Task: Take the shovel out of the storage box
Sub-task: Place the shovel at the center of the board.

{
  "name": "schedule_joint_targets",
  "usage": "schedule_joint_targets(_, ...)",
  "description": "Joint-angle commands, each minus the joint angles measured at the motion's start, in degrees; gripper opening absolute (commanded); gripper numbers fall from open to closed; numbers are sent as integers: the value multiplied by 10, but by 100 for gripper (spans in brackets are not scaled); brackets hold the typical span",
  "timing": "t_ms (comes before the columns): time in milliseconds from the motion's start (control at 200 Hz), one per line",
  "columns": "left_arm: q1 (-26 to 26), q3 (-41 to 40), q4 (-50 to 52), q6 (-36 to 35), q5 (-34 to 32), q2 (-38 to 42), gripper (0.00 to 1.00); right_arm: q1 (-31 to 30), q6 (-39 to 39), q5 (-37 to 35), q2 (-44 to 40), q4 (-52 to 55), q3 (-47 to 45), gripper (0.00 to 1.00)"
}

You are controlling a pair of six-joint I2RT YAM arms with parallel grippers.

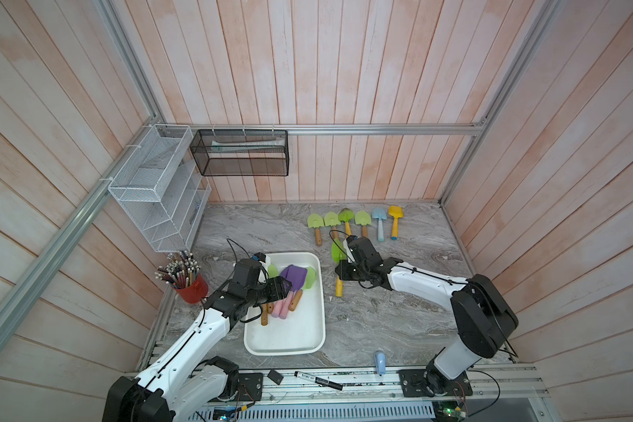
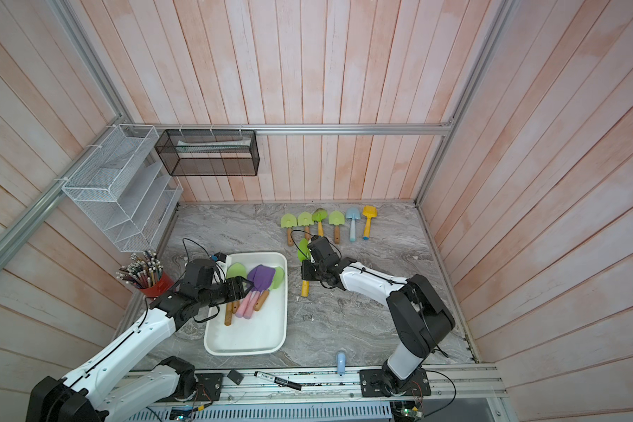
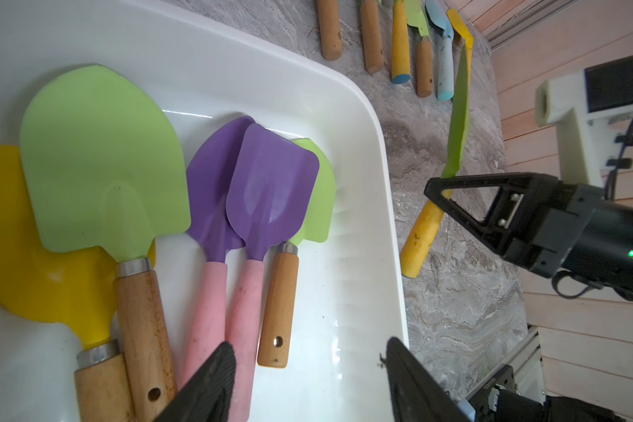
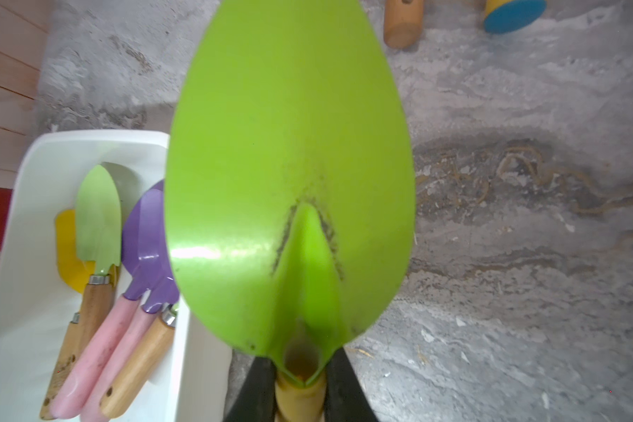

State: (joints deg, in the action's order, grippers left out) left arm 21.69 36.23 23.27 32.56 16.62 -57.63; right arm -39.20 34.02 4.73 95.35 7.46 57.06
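My right gripper moves down and lets go of the bright green shovel [image 1: 337, 250] next, as the empty spot on the bare tabletop beside the box lies below.
The white storage box [image 1: 293, 330] [image 2: 251, 338] sits left of the table's middle. Inside lie several shovels: a green one with a wooden handle [image 3: 99, 164], a yellow one [image 3: 33, 274] beneath it, two purple ones with pink handles [image 3: 271, 190], and another green one [image 3: 320, 204]. My left gripper [image 1: 287, 286] [image 3: 309, 350] hovers open over their handles, holding nothing. My right gripper [image 1: 341, 271] [image 4: 299, 372] is just right of the box, over the table. It is shut on the yellow handle of a bright green shovel [image 4: 289, 164] [image 1: 337, 250], blade pointing toward the back wall.
Several shovels [image 1: 355, 221] lie in a row by the back wall. A red cup of pencils [image 1: 190, 288] stands left of the box. A white wire rack [image 1: 158, 190] and a black mesh basket [image 1: 242, 153] hang on the walls. A marker [image 1: 318, 380] lies on the front rail.
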Motion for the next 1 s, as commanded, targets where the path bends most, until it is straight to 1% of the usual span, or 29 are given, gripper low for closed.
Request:
schedule_joint_targets(0,3,0,-4,-12,-20,-1,67,-13,-3,-5,22,11,12,14)
schedule_joint_targets(190,7,-17,-15,-12,-18,7,67,-14,5,-7,40,8,-2,14)
schedule_joint_targets(780,19,-36,-43,-17,-9,-5,67,-30,23,-22,116,12,11,15)
schedule_joint_targets(995,20,-38,-41,-21,-11,-4,67,-37,27,-34,127,22,17,20)
